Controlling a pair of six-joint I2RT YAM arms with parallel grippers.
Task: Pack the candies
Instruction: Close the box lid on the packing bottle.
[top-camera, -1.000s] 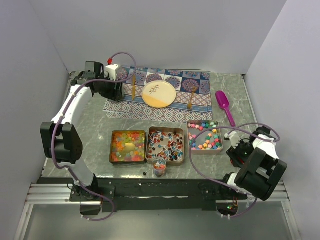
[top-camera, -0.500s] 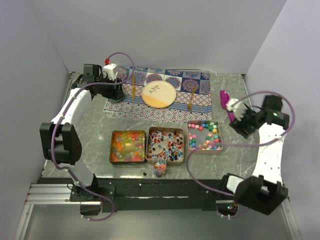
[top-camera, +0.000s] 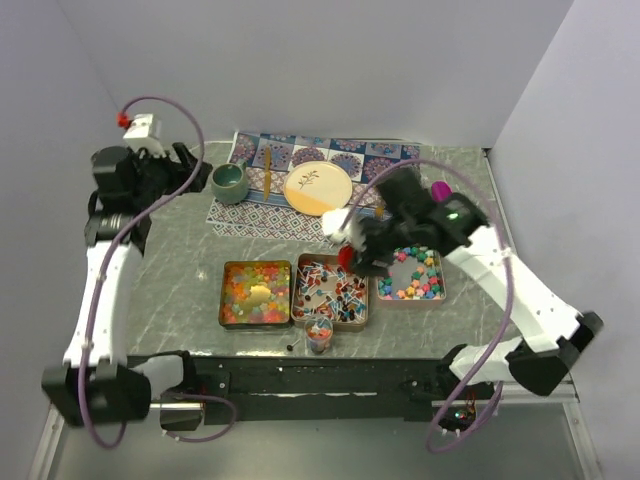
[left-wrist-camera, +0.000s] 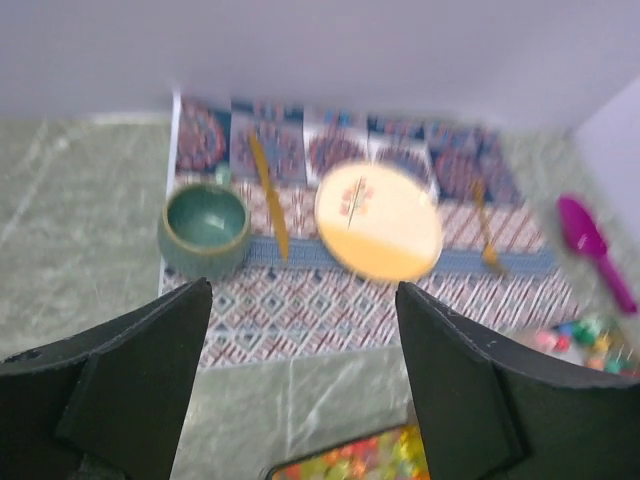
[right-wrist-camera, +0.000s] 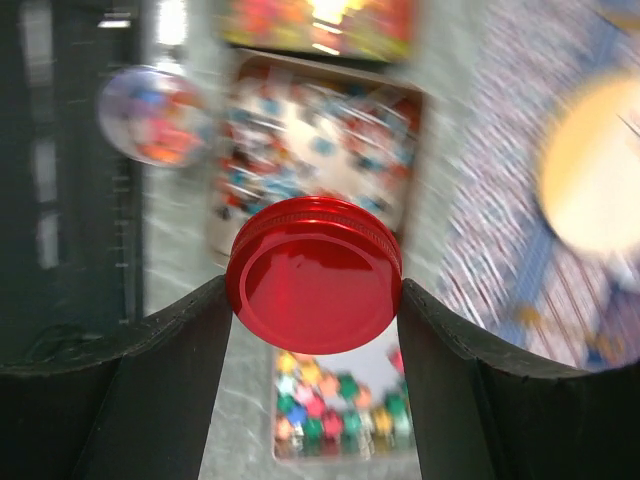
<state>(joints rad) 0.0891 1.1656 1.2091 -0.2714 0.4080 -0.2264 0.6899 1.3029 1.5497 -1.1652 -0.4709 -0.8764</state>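
The right gripper brings the red lid (right-wrist-camera: 314, 275) back and down onto the clear jar's opening (right-wrist-camera: 142, 111) next and releases it, because the filled jar stands uncovered.
The candies lie in three open tins: orange-yellow-red gummies (top-camera: 256, 293) on the left, red, blue and dark lollipops with white sticks (top-camera: 331, 290) in the middle, and pastel star pieces (top-camera: 410, 275) on the right. A small clear jar (top-camera: 319, 335) holding mixed candies stands in front of the middle tin. My right gripper (top-camera: 350, 256) is shut on a round red lid (right-wrist-camera: 314, 275) and holds it in the air over the lollipops (right-wrist-camera: 310, 150), with the jar (right-wrist-camera: 152, 115) beyond and the star pieces (right-wrist-camera: 340, 410) below. My left gripper (left-wrist-camera: 302, 300) is open and empty, raised at the far left (top-camera: 192, 165).
A patterned mat (top-camera: 300, 215) at the back carries a green bowl (top-camera: 229, 182), a cream plate (top-camera: 318, 188) and two amber sticks. The purple scoop (left-wrist-camera: 590, 245) lies at the back right, mostly hidden by my right arm in the top view. White walls close in three sides.
My right arm swung from the right side past the scoop to the middle tin and now grips the red lid. My left arm pulled back and up, uncovering the green bowl.
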